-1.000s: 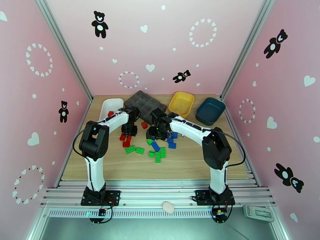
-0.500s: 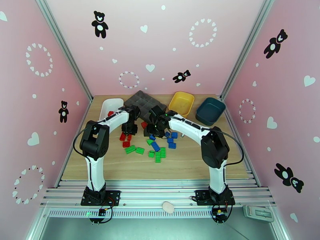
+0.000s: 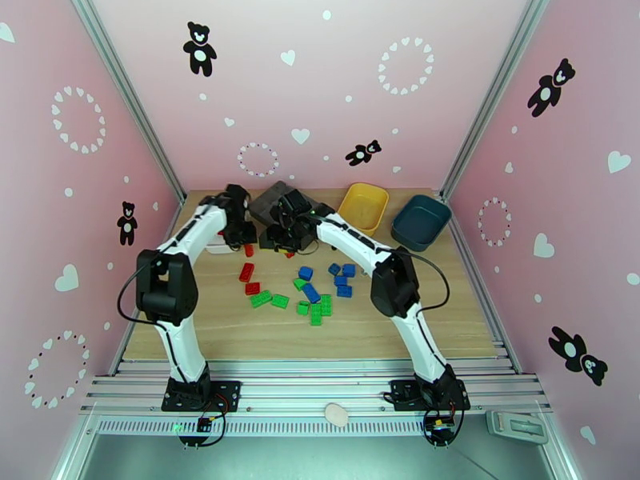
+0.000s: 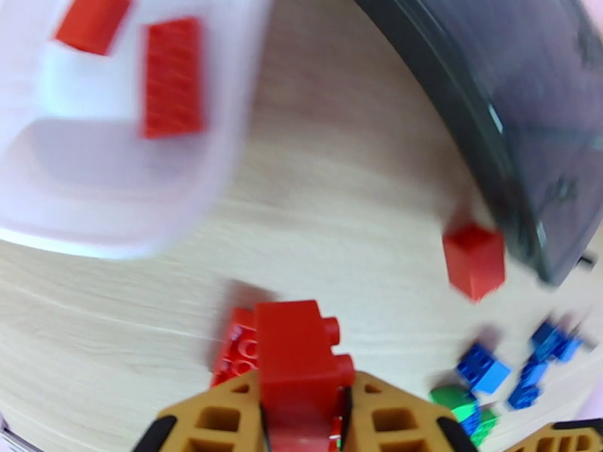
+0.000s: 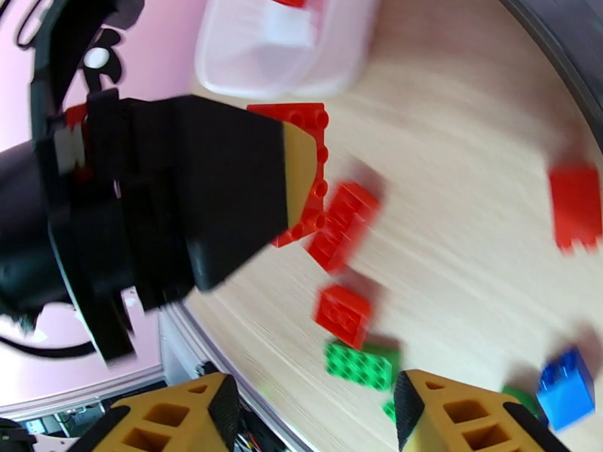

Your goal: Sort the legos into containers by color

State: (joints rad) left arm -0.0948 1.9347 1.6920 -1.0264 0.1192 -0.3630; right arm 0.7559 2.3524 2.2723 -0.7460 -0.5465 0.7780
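My left gripper crosses the rim of the white container (image 4: 113,205) next and releases its lego inside. That container already holds red legos and stands beside my left gripper, away from the grey tray.
My left gripper (image 4: 301,386) is shut on a red lego (image 4: 300,354) and hangs above the wood just right of the white container (image 4: 113,205), which holds two red legos (image 4: 172,77). In the top view the left gripper (image 3: 243,234) is at that container's near right corner. My right gripper (image 3: 282,232) is close beside it, in front of the grey tray. Its jaws (image 5: 316,404) stand open with nothing between them, and it faces the left gripper and the held red lego (image 5: 305,175). Loose red (image 3: 246,272), green (image 3: 260,298) and blue legos (image 3: 310,293) lie mid-table.
The dark grey compartment tray (image 3: 268,203) sits at the back centre, with the yellow container (image 3: 362,206) and the teal-blue container (image 3: 421,221) to its right. A single red lego (image 4: 473,259) lies by the tray's edge. Pink walls close in three sides.
Both arms swung back and to the left, away from the pile. The left gripper carried the red lego up beside the white container, and the right gripper followed to the tray's front.
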